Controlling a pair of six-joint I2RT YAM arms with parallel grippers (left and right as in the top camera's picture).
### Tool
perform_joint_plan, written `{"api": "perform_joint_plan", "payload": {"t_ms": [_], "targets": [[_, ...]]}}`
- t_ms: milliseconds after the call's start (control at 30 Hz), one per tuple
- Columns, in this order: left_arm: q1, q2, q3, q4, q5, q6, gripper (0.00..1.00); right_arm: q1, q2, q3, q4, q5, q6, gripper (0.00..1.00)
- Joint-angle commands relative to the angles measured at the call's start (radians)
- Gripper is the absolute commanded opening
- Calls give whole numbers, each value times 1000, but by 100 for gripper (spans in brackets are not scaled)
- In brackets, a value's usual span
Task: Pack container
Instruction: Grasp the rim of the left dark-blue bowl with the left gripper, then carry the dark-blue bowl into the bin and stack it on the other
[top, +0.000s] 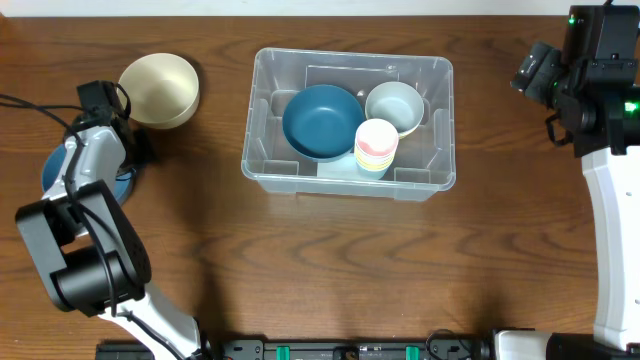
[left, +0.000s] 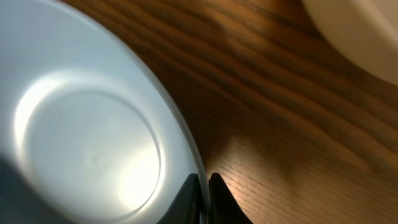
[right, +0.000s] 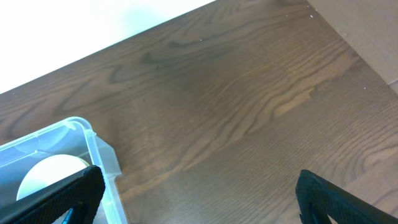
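The dark blue bowl (top: 321, 120) stands empty, so I will raise my left gripper, carry its bowl over the container (top: 262, 168), lower it into that empty bowl and let go.
The clear container (top: 262, 168) stands at the table's middle and holds a dark blue bowl (top: 322, 120), a pale bowl (top: 393, 105) and a stack of pastel cups (top: 376, 145). At the far left a light blue bowl (top: 124, 184) lies mostly hidden under my left arm. My left gripper (top: 132, 158) is shut on that bowl's rim. In the left wrist view the rim (left: 186, 140) runs between the two fingers of the left gripper (left: 205, 182). My right gripper (top: 530, 70) hangs open at the far right, over bare wood beside the container's corner (right: 93, 149), with nothing between its fingers (right: 62, 193).
A cream bowl (top: 160, 90) sits just behind the left gripper, and its edge shows in the left wrist view (left: 360, 31). Bare wood lies between the left bowls and the container, and in front of it.
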Motion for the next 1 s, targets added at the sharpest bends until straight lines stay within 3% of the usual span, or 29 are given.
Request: {"api": "perform_joint_plan", "payload": {"t_ms": [0,267,467,600,733,967], "targets": [[5,14,-6,-11,9,-22,6,-4,3,6,1,7,11,99],[-5,-80,-2,-63,51,-86,6,-4,3,6,1,7,11,99],[-43,-275,3,-52,136,-95,6,-4,3,6,1,7,11,99],[-81,-435,3,-38,271,-94,6,-4,3,6,1,7,11,99],[-167,-574,3,-9,393,-90,6,-4,3,6,1,7,11,99],[-452,-668,3,91,409,13,6,-4,3,6,1,7,11,99]]}}
